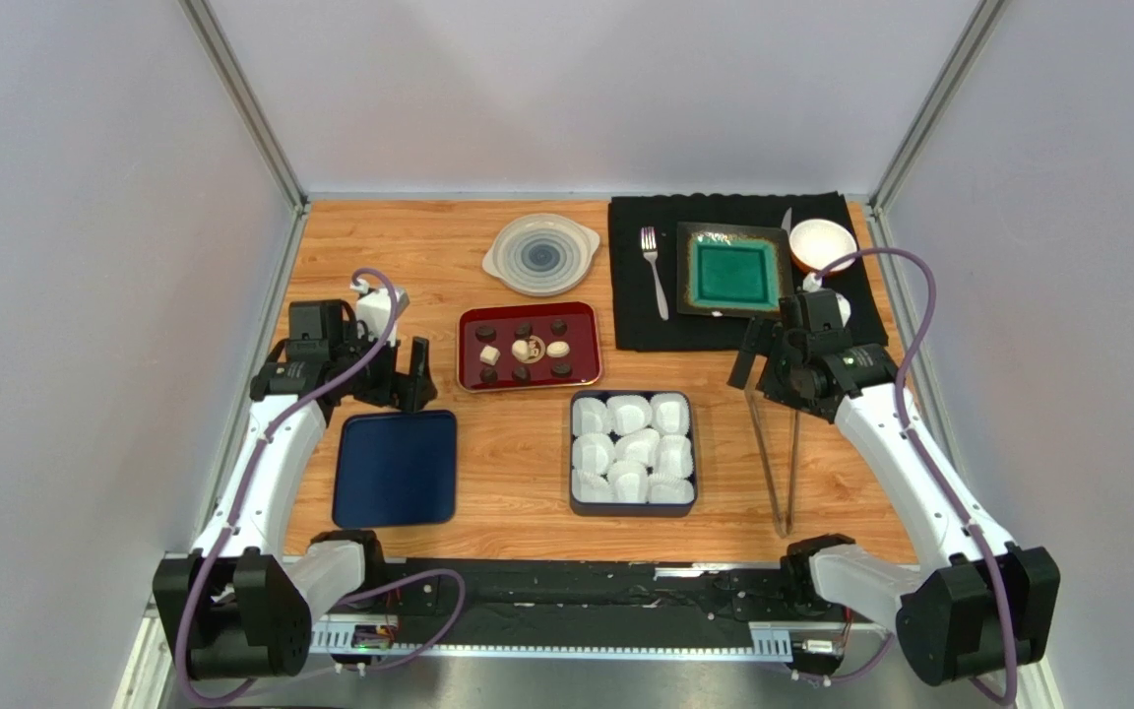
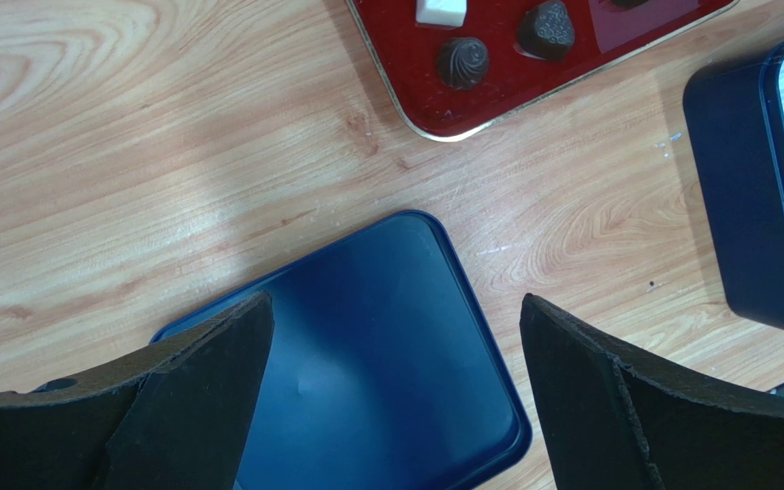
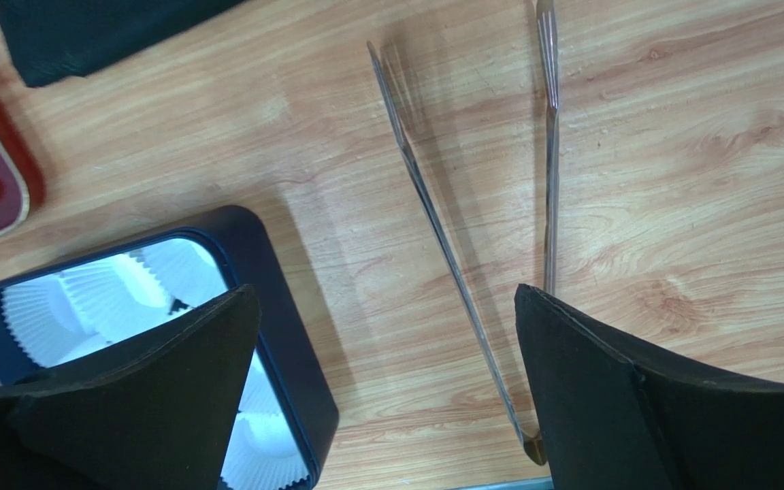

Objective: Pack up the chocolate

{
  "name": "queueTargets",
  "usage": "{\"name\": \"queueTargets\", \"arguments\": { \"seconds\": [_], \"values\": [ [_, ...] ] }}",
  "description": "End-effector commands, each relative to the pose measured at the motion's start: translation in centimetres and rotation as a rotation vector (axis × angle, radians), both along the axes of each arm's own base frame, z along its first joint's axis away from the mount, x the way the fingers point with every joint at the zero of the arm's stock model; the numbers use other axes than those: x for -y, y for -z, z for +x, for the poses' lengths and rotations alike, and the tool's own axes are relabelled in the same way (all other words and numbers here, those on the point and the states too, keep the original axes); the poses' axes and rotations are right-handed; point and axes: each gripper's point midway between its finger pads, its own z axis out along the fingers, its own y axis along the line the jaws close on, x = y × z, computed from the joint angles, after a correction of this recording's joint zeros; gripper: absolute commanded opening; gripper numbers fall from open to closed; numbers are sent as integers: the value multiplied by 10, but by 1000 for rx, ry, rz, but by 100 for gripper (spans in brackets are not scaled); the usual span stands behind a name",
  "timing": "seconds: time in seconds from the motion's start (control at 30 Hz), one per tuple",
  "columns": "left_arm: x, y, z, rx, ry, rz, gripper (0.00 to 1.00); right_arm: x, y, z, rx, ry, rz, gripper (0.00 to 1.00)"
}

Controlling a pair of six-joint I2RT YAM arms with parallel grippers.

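Note:
The right gripper comes down onto the arm nearer the box and closes around that one arm next, since the tongs (image 3: 437, 225) lie spread open below it.
The chocolate (image 1: 524, 349), mostly dark pieces with a few pale ones, lies on a red tray (image 1: 589, 337) at the table's middle. Three dark pieces (image 2: 463, 61) show in the left wrist view. A dark blue box (image 1: 632, 511) lined with white paper cups (image 1: 629, 449) sits just in front of the tray. My left gripper (image 1: 413, 387) (image 2: 396, 342) hangs open over the blue lid (image 2: 386, 337), left of the tray. Over the metal tongs (image 3: 437, 225), my right gripper (image 1: 765, 377) (image 3: 386, 342) is open. Neither holds anything.
The tongs (image 1: 780, 458) lie on the wood right of the box. A black mat (image 1: 632, 318) at the back right carries a fork (image 1: 654, 273), a green plate (image 1: 736, 273) and a white bowl (image 1: 822, 244). A clear round lid (image 1: 541, 254) sits behind the tray.

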Motion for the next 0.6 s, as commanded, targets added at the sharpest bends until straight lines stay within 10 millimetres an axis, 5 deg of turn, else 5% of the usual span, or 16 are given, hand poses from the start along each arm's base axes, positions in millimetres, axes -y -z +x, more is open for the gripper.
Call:
{"name": "queueTargets", "arguments": {
  "seconds": [0.0, 0.03, 0.17, 0.2, 0.57],
  "values": [
    [1, -11, 9, 55, 11, -4, 99, 12, 12, 4, -9, 30, -93, 99],
    [2, -13, 10, 61, 17, -13, 99, 15, 15, 4, -16, 27, -120, 99],
    [5, -20, 14, 72, 22, -30, 99, 16, 34, 5, -102, 24, -182, 61],
    [6, -20, 15, 73, 24, -31, 99, 17, 36, 7, -112, 30, -197, 59],
    [2, -28, 20, 117, 32, -5, 99, 12, 76, 3, -229, 0, -273, 66]
  ]
}}
